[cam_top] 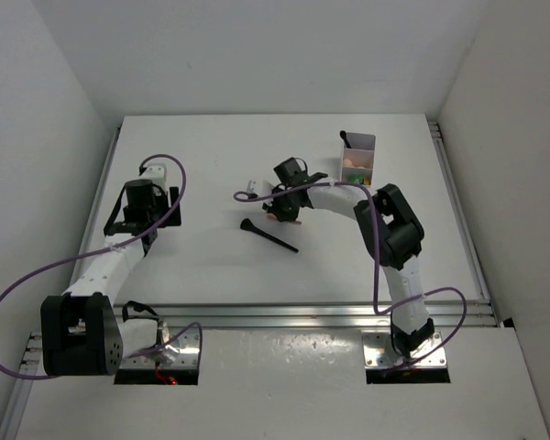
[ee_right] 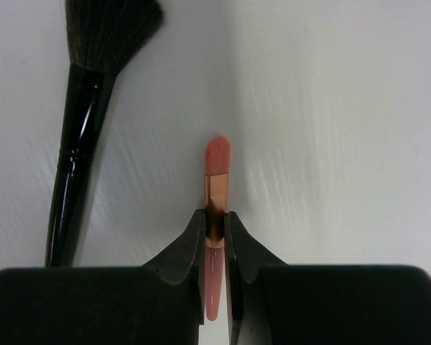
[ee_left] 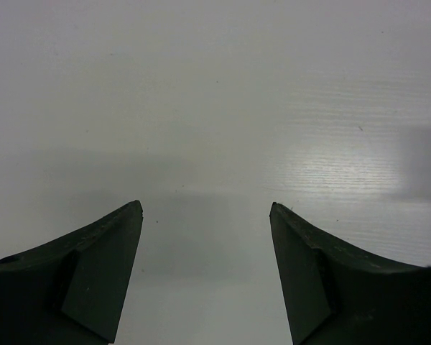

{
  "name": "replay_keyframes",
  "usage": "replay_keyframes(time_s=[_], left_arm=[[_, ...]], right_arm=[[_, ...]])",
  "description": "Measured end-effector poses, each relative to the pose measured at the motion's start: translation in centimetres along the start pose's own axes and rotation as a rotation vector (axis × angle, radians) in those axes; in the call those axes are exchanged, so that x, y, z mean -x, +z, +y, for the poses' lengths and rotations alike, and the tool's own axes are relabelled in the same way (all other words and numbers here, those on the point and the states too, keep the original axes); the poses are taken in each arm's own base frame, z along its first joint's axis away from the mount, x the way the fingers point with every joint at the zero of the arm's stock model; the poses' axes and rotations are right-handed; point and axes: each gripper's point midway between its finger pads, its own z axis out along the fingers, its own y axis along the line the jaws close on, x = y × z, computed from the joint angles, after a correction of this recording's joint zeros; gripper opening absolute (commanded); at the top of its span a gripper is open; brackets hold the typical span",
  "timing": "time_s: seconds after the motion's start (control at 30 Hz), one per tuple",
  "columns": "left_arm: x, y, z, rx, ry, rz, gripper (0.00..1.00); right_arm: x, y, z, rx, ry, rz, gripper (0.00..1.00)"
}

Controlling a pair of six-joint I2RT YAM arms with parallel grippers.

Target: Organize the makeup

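Note:
The pink makeup brush goes up and outward to the box with my right gripper next, tilts upright and comes down into the box's far section (cam_top: 358,142), where a black brush stands.
My right gripper (ee_right: 214,217) is shut on a thin pink makeup brush with a copper band, low over the white table; its pink tip sticks out past the fingertips. Seen from above, this gripper (cam_top: 285,209) is at the table's middle. In front of it a black-handled brush (ee_right: 79,136) lies loose on the table (cam_top: 268,236). The table just beyond the pink makeup brush is bare. My left gripper (ee_left: 206,208) is open over bare table, at the left (cam_top: 158,170), with nothing between its fingers.
A translucent white two-compartment box (cam_top: 358,158) stands at the back right. A black brush (cam_top: 345,138) stands upright in it, and peach and green items (cam_top: 354,169) sit in the nearer compartment. White walls enclose the table on three sides.

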Motion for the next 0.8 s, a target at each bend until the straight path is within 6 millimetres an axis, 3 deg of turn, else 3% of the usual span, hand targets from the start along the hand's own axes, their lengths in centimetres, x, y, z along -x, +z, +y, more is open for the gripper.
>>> replay_keyframes(time_s=[0.13, 0.23, 0.33, 0.43, 0.53, 0.6, 0.7, 0.8], left_arm=[[0.0, 0.0, 0.0, 0.000, 0.000, 0.000, 0.77], [0.0, 0.0, 0.0, 0.000, 0.000, 0.000, 0.77], [0.0, 0.0, 0.0, 0.000, 0.000, 0.000, 0.77], [0.0, 0.0, 0.0, 0.001, 0.000, 0.001, 0.77], [-0.1, 0.0, 0.0, 0.001, 0.000, 0.005, 0.77], [-0.2, 0.0, 0.0, 0.001, 0.001, 0.008, 0.77], [-0.2, 0.0, 0.0, 0.000, 0.001, 0.014, 0.77], [0.0, 0.2, 0.0, 0.001, 0.002, 0.018, 0.77]], right_arm=[[-0.1, -0.9, -0.5, -0.036, 0.065, -0.029, 0.00], [1.0, -2.8, -2.4, -0.112, 0.169, -0.119, 0.00], [3.3, -6.5, -6.8, -0.273, 0.307, -0.308, 0.00], [3.5, -12.6, -13.8, -0.527, 0.480, -0.520, 0.00], [0.9, -19.3, -20.7, -0.830, 0.610, -0.673, 0.00], [-1.8, -23.3, -23.9, -1.036, 0.668, -0.719, 0.00], [-4.7, -26.9, -26.3, -1.235, 0.724, -0.766, 0.00], [-7.3, -27.8, -27.5, -1.324, 0.779, -0.778, 0.00]])
